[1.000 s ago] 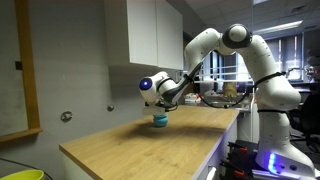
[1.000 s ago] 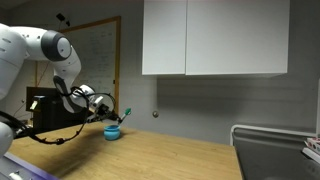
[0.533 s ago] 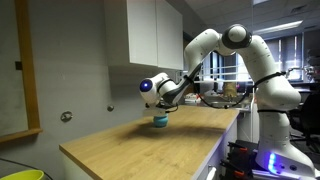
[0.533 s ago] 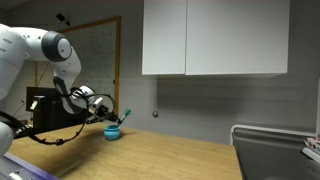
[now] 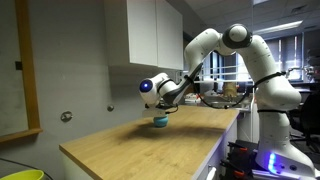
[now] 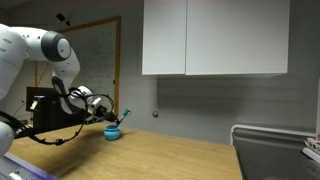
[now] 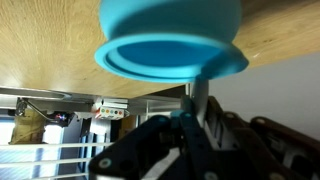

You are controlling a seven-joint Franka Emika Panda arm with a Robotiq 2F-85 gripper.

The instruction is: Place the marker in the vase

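Observation:
The marker is off-centre, at the edge of the vase's rim (image 6: 112, 129) (image 7: 172, 58), so it is too early to release it: it needs to be over the opening first, or it will end up on the table beside the vase.
The turquoise-blue vase (image 5: 159, 121) stands on the wooden counter (image 5: 150, 145); it also shows in an exterior view (image 6: 113, 131) and upside down at the top of the wrist view (image 7: 170, 35). My gripper (image 6: 108, 105) hangs tilted just above the vase and is shut on the marker (image 6: 124, 115). The marker's green end points out over the vase. In the wrist view the marker (image 7: 197, 92) is a pale rod that runs from the dark fingers (image 7: 150, 150) to the vase's rim. Whether its tip is inside the vase is hidden.
White wall cabinets (image 6: 215, 38) hang above the counter. A wall (image 6: 150, 90) stands close behind the vase. A sink edge (image 6: 270, 140) lies at the counter's far end. A yellow-green tub (image 5: 20, 174) sits at the near corner in an exterior view.

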